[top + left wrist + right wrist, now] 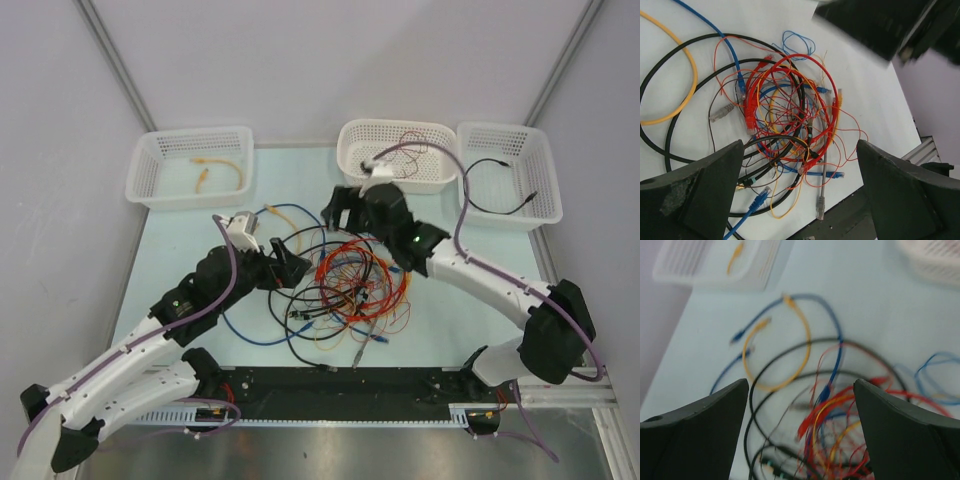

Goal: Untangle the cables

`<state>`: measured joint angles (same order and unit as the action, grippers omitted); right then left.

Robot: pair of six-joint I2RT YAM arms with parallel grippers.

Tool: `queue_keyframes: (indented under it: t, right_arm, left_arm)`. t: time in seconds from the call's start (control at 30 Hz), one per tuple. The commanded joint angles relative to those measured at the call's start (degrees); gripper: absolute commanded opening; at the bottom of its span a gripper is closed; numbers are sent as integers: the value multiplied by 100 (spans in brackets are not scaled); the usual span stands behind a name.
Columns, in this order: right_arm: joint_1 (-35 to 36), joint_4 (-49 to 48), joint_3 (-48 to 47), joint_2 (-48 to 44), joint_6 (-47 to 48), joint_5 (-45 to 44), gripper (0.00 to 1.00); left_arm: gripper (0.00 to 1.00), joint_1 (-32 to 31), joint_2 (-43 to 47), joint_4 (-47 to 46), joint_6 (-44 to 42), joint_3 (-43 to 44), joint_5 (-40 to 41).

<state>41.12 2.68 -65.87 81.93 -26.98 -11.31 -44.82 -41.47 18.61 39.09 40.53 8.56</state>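
Note:
The thin wires in the heap lie across the thicker red loops, so my right gripper lowers and comes back onto them next.
The cables (345, 285) lie in one tangled heap on the pale table: red, orange, yellow, blue and black loops with small plugs. My left gripper (292, 268) hovers at the heap's left edge. It stands open, and the tangle (790, 115) shows between its fingers (705, 185) with nothing held. My right gripper (332, 215) hangs above the heap's far side, also open. Under it, blurred, are black, red and blue cables (840, 415), and a yellow loop (785, 355) lies further off. A grey-plugged cable (821, 200) reaches toward the table's front.
Three white baskets stand along the back. The left one (145, 170) holds an orange-yellow cable, the middle one (350, 150) a thin red wire, the right one (545, 180) a black cable. A black rail (330, 380) runs along the front edge.

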Motion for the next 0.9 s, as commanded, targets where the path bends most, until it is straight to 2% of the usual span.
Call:
queue_keyframes:
  t: [0.0,0.2,0.33,0.53,0.63,0.67,0.73,0.8,0.83,0.87]
  right_arm:
    - [528,672,635,-177,-219,-310,88]
    - [528,822,1155,-55,-202,-197,85]
    - [528,866,1181,646,-202,120,83]
    - [537,839,1181,1298,-316,691,76]
    - [554,883,1181,1405,-351,771,55]
    - [589,892,1181,1265,-343,675,40]
    - [764,866,1181,967,-246,490,29]
    - [914,814,1181,424,-185,235,5]
    - [1011,735,1164,229,-158,200,0]
    - [1055,691,1155,18,-150,226,0]
  left_arm:
    - [100,34,-19,3,221,-177,-170]
    - [100,34,78,2,389,-283,-276]
    - [99,34,192,134,433,-397,-240]
    - [99,34,289,187,520,-485,-241]
    - [99,34,333,248,512,-476,-179]
    - [99,34,359,283,512,-450,-162]
    - [100,26,412,301,486,-406,-109]
    - [100,34,456,362,424,-345,5]
    - [99,34,491,371,328,-310,40]
    - [100,34,517,415,284,-231,163]
